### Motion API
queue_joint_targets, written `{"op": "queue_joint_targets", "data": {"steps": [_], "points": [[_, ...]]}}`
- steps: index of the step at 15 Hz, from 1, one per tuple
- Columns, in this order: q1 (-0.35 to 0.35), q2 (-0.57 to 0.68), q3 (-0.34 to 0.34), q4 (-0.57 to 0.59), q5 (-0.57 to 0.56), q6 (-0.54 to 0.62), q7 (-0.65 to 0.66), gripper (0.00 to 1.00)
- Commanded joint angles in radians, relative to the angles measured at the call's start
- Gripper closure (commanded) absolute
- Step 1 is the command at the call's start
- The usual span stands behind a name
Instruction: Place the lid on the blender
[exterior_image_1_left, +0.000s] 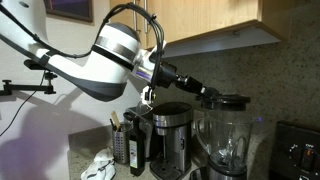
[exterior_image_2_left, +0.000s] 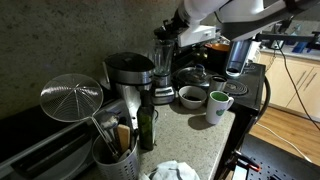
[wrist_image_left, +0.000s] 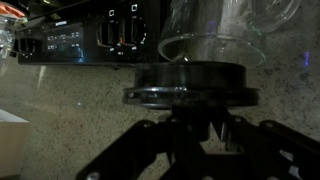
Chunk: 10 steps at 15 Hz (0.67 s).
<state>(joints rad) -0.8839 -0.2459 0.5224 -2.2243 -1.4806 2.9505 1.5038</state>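
Note:
Next, my gripper lowers toward the top of the wrist view to seat and release the black lid, as the jar's open rim (exterior_image_1_left: 229, 111) (wrist_image_left: 212, 47) lies there, beneath the lid.
The blender (exterior_image_1_left: 228, 145) is a clear jar with a handle on a dark base, standing on the counter beside the coffee maker; it also shows in an exterior view (exterior_image_2_left: 162, 68). My gripper (exterior_image_1_left: 211, 96) reaches in from the side and is shut on the black lid (exterior_image_1_left: 232, 102), holding it level at the jar's rim. In the wrist view the fingers (wrist_image_left: 190, 108) grip the lid (wrist_image_left: 190, 88), with the clear jar (wrist_image_left: 215, 30) right behind it. I cannot tell whether the lid is fully seated. In an exterior view the gripper (exterior_image_2_left: 171, 27) is over the blender.
A black-and-steel coffee maker (exterior_image_1_left: 170, 135) stands close to the blender, with a dark bottle (exterior_image_1_left: 136, 148) and a utensil holder (exterior_image_2_left: 115, 152) nearby. A white mug (exterior_image_2_left: 218, 103), a bowl (exterior_image_2_left: 190, 97), a wire strainer (exterior_image_2_left: 72, 97) and a stove panel (wrist_image_left: 90, 40) are around. Cabinets hang overhead.

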Motion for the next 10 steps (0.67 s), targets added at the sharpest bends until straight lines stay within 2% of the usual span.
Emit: {"op": "queue_joint_targets", "data": {"steps": [1,6,10], "points": [[-0.011,0.093,0.04,0.073,-0.125,-0.051,0.118,0.87],[0.005,0.182,0.043,0.121,-0.226,-0.086,0.204,0.86],[0.012,0.225,0.044,0.148,-0.267,-0.1,0.228,0.86]]}}
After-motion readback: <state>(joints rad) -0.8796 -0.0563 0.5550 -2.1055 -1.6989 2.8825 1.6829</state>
